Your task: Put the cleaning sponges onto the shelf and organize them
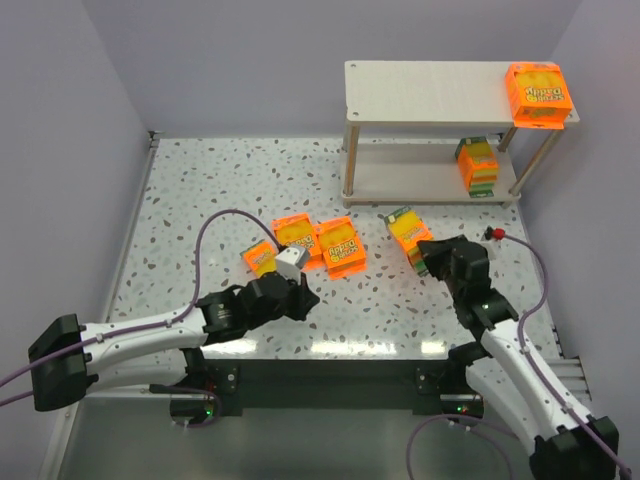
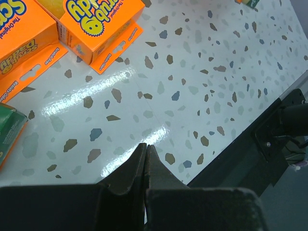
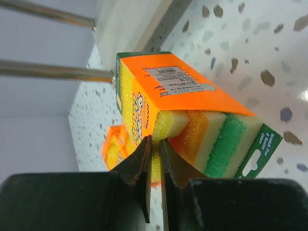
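The pack in my right gripper should move outward onto the shelf's lower board (image 1: 428,174) beside the standing pack next, and my gripper should release it there. That part of the board is bare.
The shelf (image 1: 430,92) stands at the far right. One orange sponge pack (image 1: 540,95) lies on its top board's right end, and another (image 1: 477,165) stands on the lower board. Three packs lie mid-table (image 1: 261,257), (image 1: 293,232), (image 1: 338,247). My right gripper (image 1: 427,256) is shut on a sixth pack (image 1: 406,230). The right wrist view shows my right gripper (image 3: 155,144) pinching the yellow sponge layer at the open end of this pack (image 3: 192,110). My left gripper (image 1: 303,297) is shut and empty, and its tips (image 2: 146,147) hover over bare table below two packs (image 2: 96,19), (image 2: 19,43).
The speckled table's near edge (image 2: 250,120) runs close to the right of my left gripper. A shelf leg (image 3: 48,72) and the lower board (image 3: 130,24) lie beyond the held pack. Another pack (image 3: 115,144) sits behind it. Walls close in the left, back and right sides.
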